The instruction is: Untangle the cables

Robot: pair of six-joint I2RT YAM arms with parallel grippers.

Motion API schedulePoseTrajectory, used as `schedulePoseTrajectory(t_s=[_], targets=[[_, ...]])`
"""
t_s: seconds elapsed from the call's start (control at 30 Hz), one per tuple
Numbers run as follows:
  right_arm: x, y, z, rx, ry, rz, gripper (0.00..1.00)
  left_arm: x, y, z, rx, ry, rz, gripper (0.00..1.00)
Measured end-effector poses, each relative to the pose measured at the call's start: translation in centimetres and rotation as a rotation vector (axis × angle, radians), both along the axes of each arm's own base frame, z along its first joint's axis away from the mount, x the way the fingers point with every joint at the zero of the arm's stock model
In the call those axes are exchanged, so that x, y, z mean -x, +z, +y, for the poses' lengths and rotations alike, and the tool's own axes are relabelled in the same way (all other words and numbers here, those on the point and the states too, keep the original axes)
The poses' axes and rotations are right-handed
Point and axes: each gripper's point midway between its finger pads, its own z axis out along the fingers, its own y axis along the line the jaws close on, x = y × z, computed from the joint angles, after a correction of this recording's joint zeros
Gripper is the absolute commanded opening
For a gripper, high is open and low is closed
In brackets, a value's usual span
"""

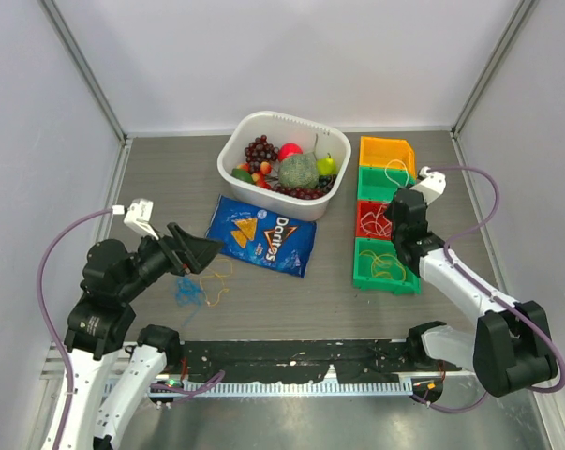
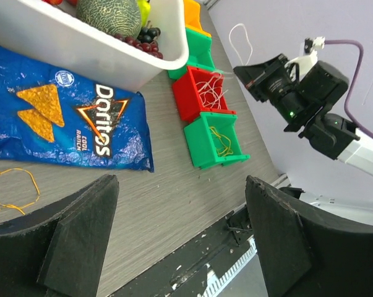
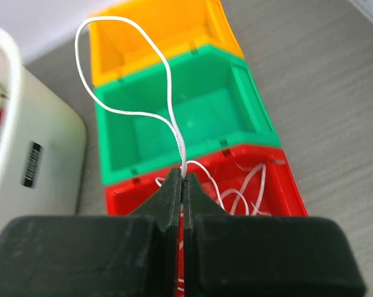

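Observation:
The right gripper moves back and down over the red bin next and releases the white cable (image 3: pixel 121 111), since the cable's curve still reaches over the far green bin.
My right gripper (image 3: pixel 184 179) is shut on a white cable (image 3: pixel 121 111) and hangs over the red bin (image 3: pixel 291 185). The cable arcs up over the green bin (image 3: pixel 180 124) and the orange bin (image 3: pixel 161 37), and more white loops lie in the red bin. In the top view that gripper (image 1: pixel 401 211) is beside the red bin (image 1: pixel 362 223). The near green bin (image 1: pixel 361 272) holds a yellow cable (image 1: pixel 387 266). My left gripper (image 1: pixel 196 253) is open and empty above a blue cable (image 1: pixel 188 292) and a yellow cable (image 1: pixel 216 281) on the table.
A white tub (image 1: pixel 241 142) of fruit stands at the back middle. A blue Doritos bag (image 1: pixel 261 234) lies in front of it. The four bins stand in a row at the right. A black rail (image 1: pixel 301 361) runs along the near edge.

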Motion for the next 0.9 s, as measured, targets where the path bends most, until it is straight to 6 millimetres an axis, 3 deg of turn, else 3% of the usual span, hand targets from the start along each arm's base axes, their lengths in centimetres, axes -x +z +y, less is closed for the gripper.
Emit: schedulePoseTrajectory(t_s=[0.13,0.23,0.43,0.63,0.9], targets=[[2.0,-4.2,-0.7,-0.006,-0.03,0.067,0.01,-0.1,-0.5,0.0,-0.003,0.0,0.012,0.87],[3.4,-5.9,-1.3,-0.025,-0.066,0.1,0.01,-0.2,-0.7,0.0,-0.005,0.001,0.017,0.87],[4.4,-5.3,-0.7,-0.134,-0.076,0.089,0.01,-1.0,-1.8,0.0,-0.014,0.018,0.056,0.87],[4.4,-6.0,1.7,-0.285,-0.067,0.22,0.01,-2.0,-2.9,0.0,-0.02,0.037,0.115,0.86],[5.4,-8.2,5.0,-0.476,-0.049,0.398,0.01,-2.5,-3.0,-0.3,0.011,0.048,0.152,0.86]])
